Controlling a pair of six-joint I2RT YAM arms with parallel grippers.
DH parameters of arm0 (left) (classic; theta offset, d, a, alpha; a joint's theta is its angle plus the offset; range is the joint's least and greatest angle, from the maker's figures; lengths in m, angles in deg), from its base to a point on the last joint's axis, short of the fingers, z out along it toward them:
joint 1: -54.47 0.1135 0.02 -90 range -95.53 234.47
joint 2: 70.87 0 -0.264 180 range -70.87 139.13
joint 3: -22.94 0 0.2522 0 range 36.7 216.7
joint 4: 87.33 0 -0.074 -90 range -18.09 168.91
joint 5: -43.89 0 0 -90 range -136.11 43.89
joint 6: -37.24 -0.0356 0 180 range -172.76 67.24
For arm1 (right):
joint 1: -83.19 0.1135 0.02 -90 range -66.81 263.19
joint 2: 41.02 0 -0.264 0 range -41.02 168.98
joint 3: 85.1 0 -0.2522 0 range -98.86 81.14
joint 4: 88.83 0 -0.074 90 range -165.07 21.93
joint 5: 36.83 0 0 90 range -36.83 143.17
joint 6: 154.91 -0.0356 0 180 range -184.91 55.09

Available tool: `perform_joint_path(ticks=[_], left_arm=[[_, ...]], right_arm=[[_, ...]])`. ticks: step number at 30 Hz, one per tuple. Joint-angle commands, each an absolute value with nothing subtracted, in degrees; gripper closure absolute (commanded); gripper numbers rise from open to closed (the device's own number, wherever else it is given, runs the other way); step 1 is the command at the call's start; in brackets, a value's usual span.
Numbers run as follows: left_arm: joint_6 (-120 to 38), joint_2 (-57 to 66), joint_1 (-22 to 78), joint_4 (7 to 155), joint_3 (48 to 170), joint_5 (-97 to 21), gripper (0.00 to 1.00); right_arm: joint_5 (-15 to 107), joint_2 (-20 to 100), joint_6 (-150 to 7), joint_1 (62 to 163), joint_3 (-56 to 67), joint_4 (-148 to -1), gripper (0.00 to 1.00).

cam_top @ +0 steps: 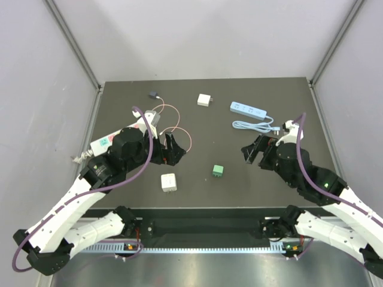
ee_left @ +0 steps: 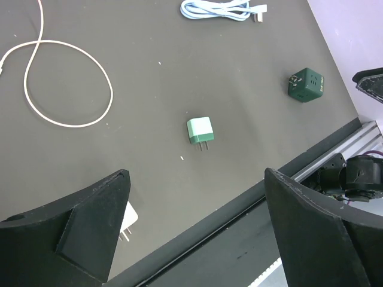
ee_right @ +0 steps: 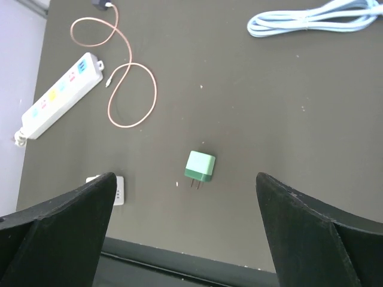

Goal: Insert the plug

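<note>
I will move my open right gripper to the right in the top view and down around the dark green cube, as it stands clear atop the table.
A small green plug adapter (cam_top: 217, 171) lies flat on the dark table between the two arms, prongs toward the near edge. It also shows in the left wrist view (ee_left: 200, 130) and the right wrist view (ee_right: 200, 166). A white power strip with coloured labels (cam_top: 106, 141) lies at the left, partly under my left arm, and shows in the right wrist view (ee_right: 60, 95). A light blue power strip (cam_top: 248, 110) lies at the back right. My left gripper (cam_top: 172, 149) (ee_left: 197, 173) is open and empty. My right gripper (cam_top: 254, 149) (ee_right: 185, 176) is open and empty above the table.
A white charger (cam_top: 169, 182) lies near the front edge and another (cam_top: 204, 100) at the back. A pink cable (cam_top: 173, 122) with a dark plug (cam_top: 154, 94) loops at the back left. A coiled blue cord (cam_top: 254, 125) lies by the blue strip. A dark green cube (ee_left: 306, 84) sits at the right.
</note>
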State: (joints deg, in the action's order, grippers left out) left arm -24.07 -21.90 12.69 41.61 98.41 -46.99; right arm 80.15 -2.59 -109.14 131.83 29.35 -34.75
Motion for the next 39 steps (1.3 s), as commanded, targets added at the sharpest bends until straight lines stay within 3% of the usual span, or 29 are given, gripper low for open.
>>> perform_joint_path(ticks=[1,11,15,27,39], left_arm=[[-23.8,-22.8,12.5,44.5,98.8,-46.9,0.03],[-25.4,-22.8,12.5,42.6,97.8,-49.9,0.03],[-25.7,-22.8,12.5,42.3,97.3,-50.4,0.03],[-24.3,-20.9,12.5,46.9,92.5,-44.8,0.04],[-25.2,-20.7,12.5,49.2,91.7,-40.0,0.05]], right_arm=[[84.0,-2.1,-112.1,132.4,27.9,-32.8,0.0],[98.3,-1.0,-123.8,130.9,26.8,-16.6,0.0],[99.1,5.4,-123.3,120.8,25.4,-8.9,0.0],[83.1,10.9,-110.3,93.7,34.5,-24.0,0.0],[73.0,19.3,-104.0,78.7,42.7,-38.5,0.03]])
